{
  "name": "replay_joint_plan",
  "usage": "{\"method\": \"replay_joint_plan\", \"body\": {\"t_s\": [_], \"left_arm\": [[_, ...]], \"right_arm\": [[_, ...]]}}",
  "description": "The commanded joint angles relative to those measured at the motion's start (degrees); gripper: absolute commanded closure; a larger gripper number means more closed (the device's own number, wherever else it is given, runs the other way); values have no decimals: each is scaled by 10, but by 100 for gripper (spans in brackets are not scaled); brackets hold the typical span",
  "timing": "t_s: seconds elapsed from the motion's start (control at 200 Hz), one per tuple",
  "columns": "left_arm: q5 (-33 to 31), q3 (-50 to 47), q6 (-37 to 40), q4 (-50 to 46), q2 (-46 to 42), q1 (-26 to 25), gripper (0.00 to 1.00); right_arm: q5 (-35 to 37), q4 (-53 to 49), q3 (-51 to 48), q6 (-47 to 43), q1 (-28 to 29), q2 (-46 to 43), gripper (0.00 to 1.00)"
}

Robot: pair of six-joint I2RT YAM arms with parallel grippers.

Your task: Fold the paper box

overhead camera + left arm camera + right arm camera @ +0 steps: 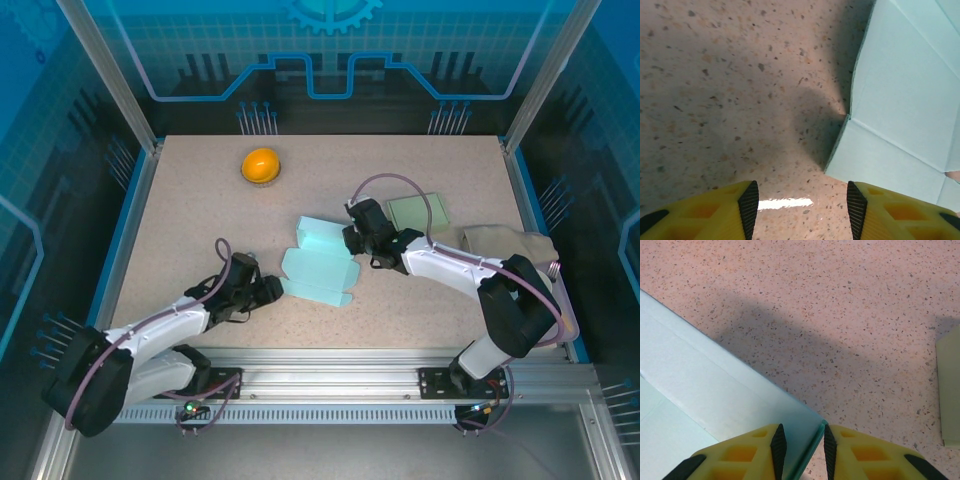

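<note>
The short edge of the box's near flap is still just ahead of my left gripper's open fingers, so the gripper should next move down toward the box and over that edge.
The light teal paper box [318,262] lies partly folded in the middle of the table. My right gripper [352,240] sits at its right side. In the right wrist view a corner of the paper box [715,385] runs in between the yellow fingers, and the right gripper [801,450] is partly open at that edge. My left gripper [270,290] rests low at the box's left edge. In the left wrist view the left gripper [802,210] stands open over bare table, with the paper box [905,100] just ahead and to the right, not between the pads.
An orange round object [261,165] sits at the back left. A flat pale green box [418,212] lies behind my right arm, and the same green box [950,390] edges into the right wrist view. A beige cloth [505,243] lies at the right side.
</note>
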Motion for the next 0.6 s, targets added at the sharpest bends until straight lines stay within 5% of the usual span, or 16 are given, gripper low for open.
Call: {"method": "replay_joint_plan", "body": {"t_s": [0.0, 0.24, 0.46, 0.545, 0.595], "left_arm": [[24, -16, -19, 79, 1, -8, 47], [4, 10, 5, 136, 75, -32, 53], [-20, 25, 22, 134, 125, -33, 81], [-15, 25, 34, 144, 121, -33, 100], [-15, 37, 55, 123, 111, -35, 100]], "right_arm": [[-5, -93, -13, 4, 11, 18, 70], [-5, -97, -11, 2, 11, 12, 69], [-11, -99, -14, 5, 11, 9, 69], [-12, -97, -18, 5, 11, 6, 68], [-15, -100, -18, 6, 10, 0, 66]]}}
